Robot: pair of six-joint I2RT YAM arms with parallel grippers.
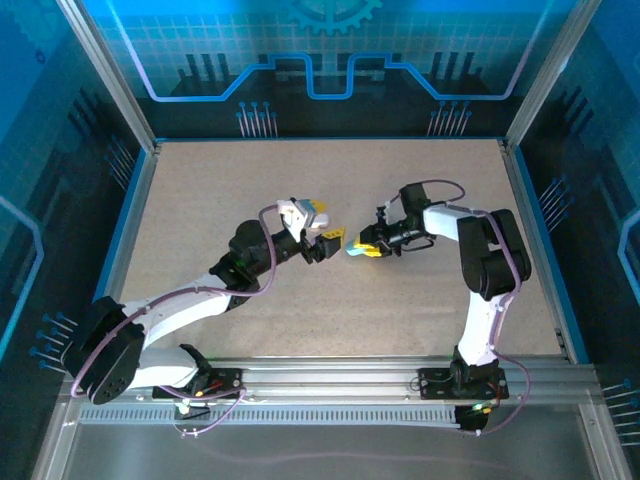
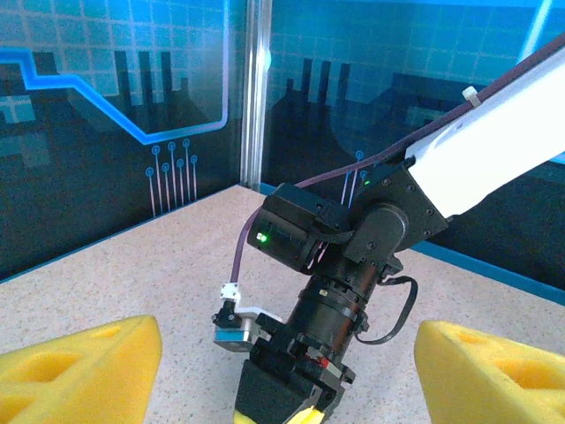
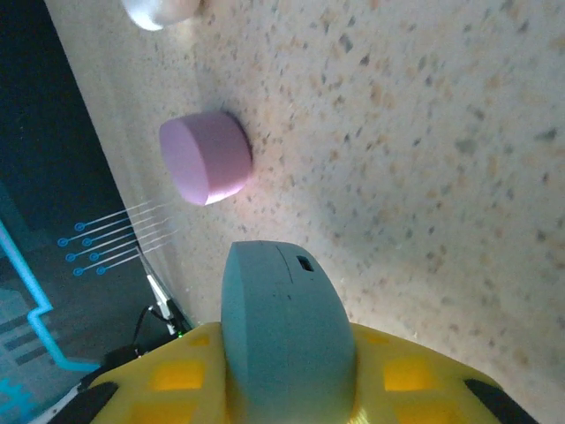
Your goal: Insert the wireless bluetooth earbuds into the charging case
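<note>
The teal charging case (image 1: 354, 251) hangs just above a clear spot on the bare speckled tabletop, so my right gripper will go down a little next and let go of it there.
My right gripper (image 1: 370, 247) is shut on a teal charging case (image 3: 282, 327), held on edge between its yellow fingers (image 3: 168, 380) just above the table; the case lid looks closed. In the top view the case (image 1: 354, 251) pokes out leftward toward my left gripper (image 1: 332, 243), which faces it a short way off. My left gripper (image 2: 287, 375) stands open, its yellow fingers (image 2: 79, 371) wide apart with nothing between them, looking straight at the right gripper (image 2: 291, 389). The earbuds are out of view.
A pink-purple case (image 3: 207, 157) lies on the speckled table (image 3: 424, 132) beyond the teal one, and a white rounded thing (image 3: 159, 11) sits further on. The enclosure's blue walls (image 2: 106, 132) ring the table.
</note>
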